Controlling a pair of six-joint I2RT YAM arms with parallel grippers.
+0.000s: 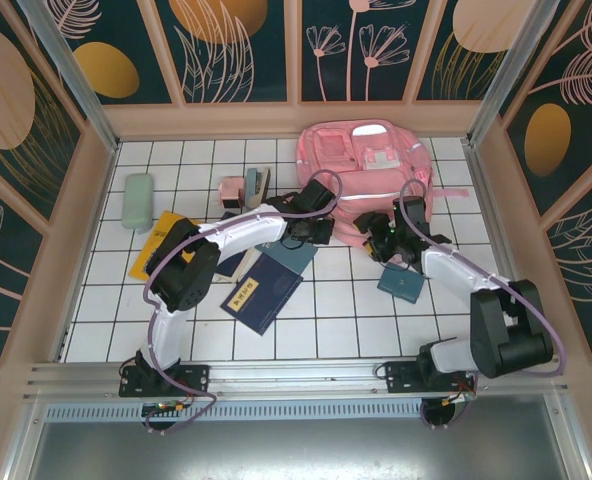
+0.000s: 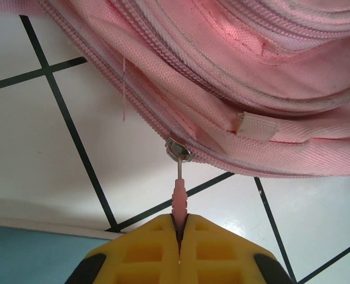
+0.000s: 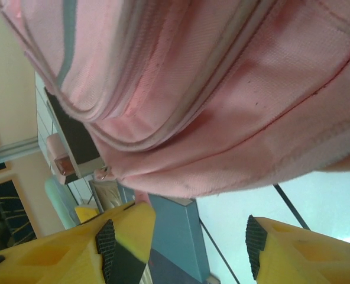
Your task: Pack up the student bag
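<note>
The track of the bag's side zipper [image 2: 91, 61] runs outward from my left gripper, so my gripper will pull outward along it next and let go of the pink zipper pull [image 2: 180, 198] there.
The student bag [image 1: 366, 165], big, soft and pink, lies at the back of the tiled table. My left gripper [image 1: 314, 232] sits at the bag's near left edge. In the left wrist view its yellow fingers [image 2: 145, 248] are shut on the pink zipper pull [image 2: 180, 198], which hangs from the metal slider [image 2: 178, 149] on the bag's zipper. My right gripper [image 1: 381, 240] is at the bag's near right edge. It stands open [image 3: 190, 242] just below the pink fabric [image 3: 222, 89], with nothing between its pads.
A dark blue notebook [image 1: 263, 290], a teal book [image 1: 294, 255] and a yellow book [image 1: 161, 245] lie left of centre. Another teal book [image 1: 401, 283] lies under the right arm. A mint case [image 1: 137, 200] and small pink and grey items [image 1: 241, 188] sit further back left. Walls enclose the table.
</note>
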